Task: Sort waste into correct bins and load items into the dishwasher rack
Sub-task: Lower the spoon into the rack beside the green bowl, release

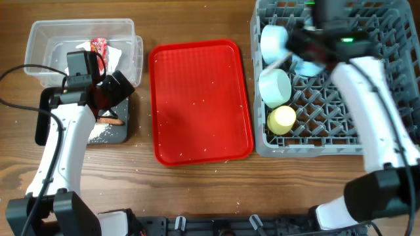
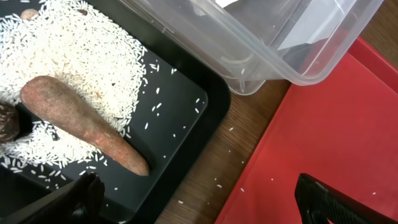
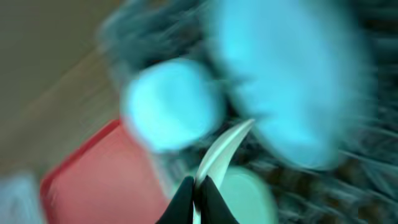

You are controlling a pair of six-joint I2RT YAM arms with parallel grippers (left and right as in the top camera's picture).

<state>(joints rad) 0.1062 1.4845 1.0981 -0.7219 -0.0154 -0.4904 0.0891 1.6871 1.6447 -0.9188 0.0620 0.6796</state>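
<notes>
My right gripper moves back and down to the empty pegs of the dishwasher rack beside the mint bowl next, to release the spoon [image 1: 278,60].
My left gripper [image 1: 113,92] [image 2: 199,205] is open and empty above the right edge of the black tray [image 1: 121,131] [image 2: 180,118]. The tray holds white rice grains [image 2: 81,56], an orange-brown carrot-shaped piece [image 2: 81,121] [image 1: 111,121] and a small brown lump [image 2: 29,14]. The clear tub [image 1: 46,39] [image 2: 280,43] holds the red-and-white wrapper [image 1: 98,46]. My right gripper [image 1: 294,47] [image 3: 199,186] is shut on the white spoon [image 3: 225,144] [image 1: 278,60] over the grey rack [image 1: 387,39], which holds a pale blue bowl [image 1: 273,38] [image 3: 171,102], plate [image 3: 286,81], mint bowl [image 1: 274,85] and yellow cup [image 1: 282,120].
The red serving tray [image 1: 200,98] [image 2: 323,137] lies between the bins and the rack, with a few stray grains on it. More grains lie on the wood table [image 2: 211,162]. The right wrist view is blurred.
</notes>
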